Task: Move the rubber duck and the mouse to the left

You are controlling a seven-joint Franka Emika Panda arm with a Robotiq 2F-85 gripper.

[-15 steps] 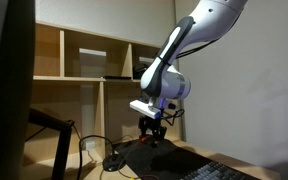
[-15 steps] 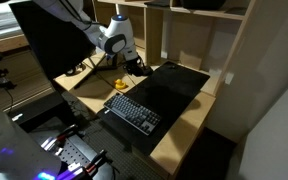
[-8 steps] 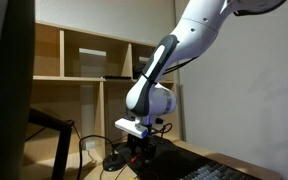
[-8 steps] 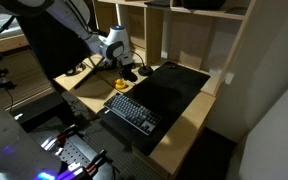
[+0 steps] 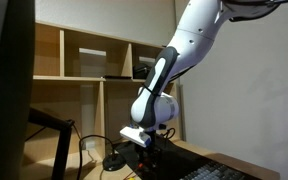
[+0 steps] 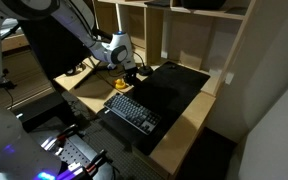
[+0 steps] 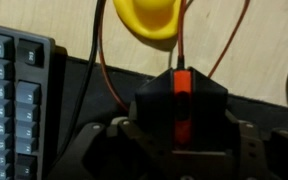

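The edge of the black mat beside the duck is just below my gripper, so I will next lower my gripper slightly and release the mouse there, clear of the keyboard.
In the wrist view the mouse (image 7: 181,110), dark with a red strip down its middle, sits between my gripper's (image 7: 181,150) two fingers, which are closed against its sides. The yellow rubber duck (image 7: 149,22) lies on the wooden desk just beyond the mouse, apart from it. An exterior view shows the duck (image 6: 120,84) beside the gripper (image 6: 134,72), which is low over the desk's far corner. In an exterior view the gripper (image 5: 144,145) hangs just above the desk and the mouse is too dark to make out.
A dark keyboard (image 7: 14,100) lies close on one side of the gripper, on a black mat (image 6: 174,85). Thin orange cables (image 7: 102,60) run past the mouse. A black round base with a cable (image 5: 114,160) and wooden shelves (image 5: 94,70) stand behind.
The arm has come down and swung slightly sideways, so the gripper is lower and closer to the desk. The jaws have kept the same width.
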